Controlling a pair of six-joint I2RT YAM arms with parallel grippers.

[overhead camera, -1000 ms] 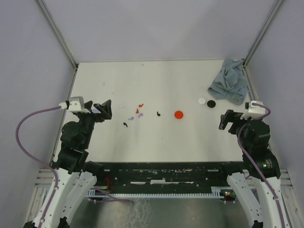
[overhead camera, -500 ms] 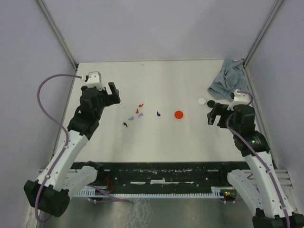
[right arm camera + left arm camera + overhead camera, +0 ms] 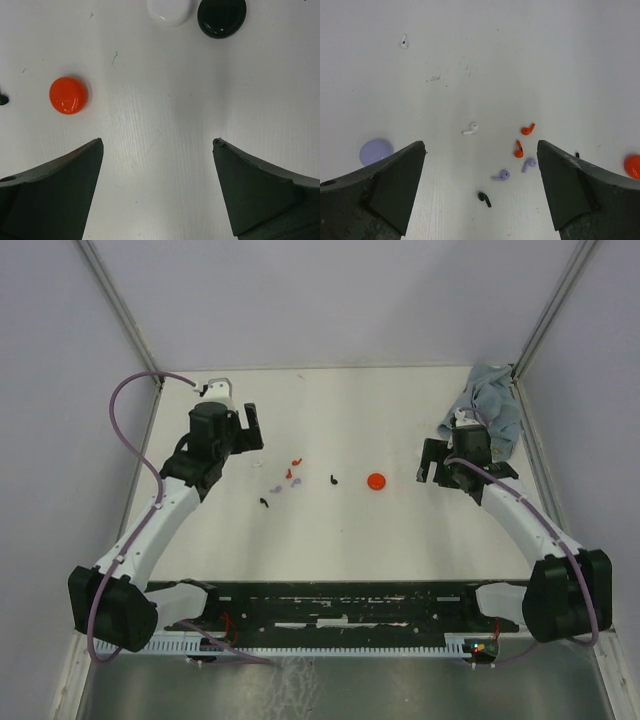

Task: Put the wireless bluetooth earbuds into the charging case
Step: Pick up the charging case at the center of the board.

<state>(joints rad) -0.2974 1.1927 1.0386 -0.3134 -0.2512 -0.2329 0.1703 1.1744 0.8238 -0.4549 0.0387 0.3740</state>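
Note:
Next, my right gripper moves outward and down, turning so its open fingers straddle the white disc (image 3: 170, 11), since that disc lies below and outward of it.
Tiny earbuds lie in a loose group mid-table: red ones (image 3: 297, 459), lilac ones (image 3: 295, 481), and black ones (image 3: 333, 479). The left wrist view shows a white earbud (image 3: 470, 129), red earbuds (image 3: 528, 129), lilac earbuds (image 3: 501, 175), a black earbud (image 3: 484, 198), and a second white one (image 3: 404, 41) farther off. The round cases are a red disc (image 3: 376, 481), a lilac disc (image 3: 376, 151), a white disc (image 3: 170, 11) and a black disc (image 3: 221, 16). My left gripper (image 3: 250, 430) is open and empty above the table left of the earbuds. My right gripper (image 3: 428, 462) is open and empty, right of the red disc (image 3: 68, 95).
A crumpled blue-grey cloth (image 3: 485, 415) lies at the far right corner, just behind the right arm. Grey walls enclose the white table (image 3: 350, 530) on three sides.
Both arms have stretched out from their bases. The left gripper moved farther away and a little right; the right gripper moved left and away, now covering the white and black discs from above.

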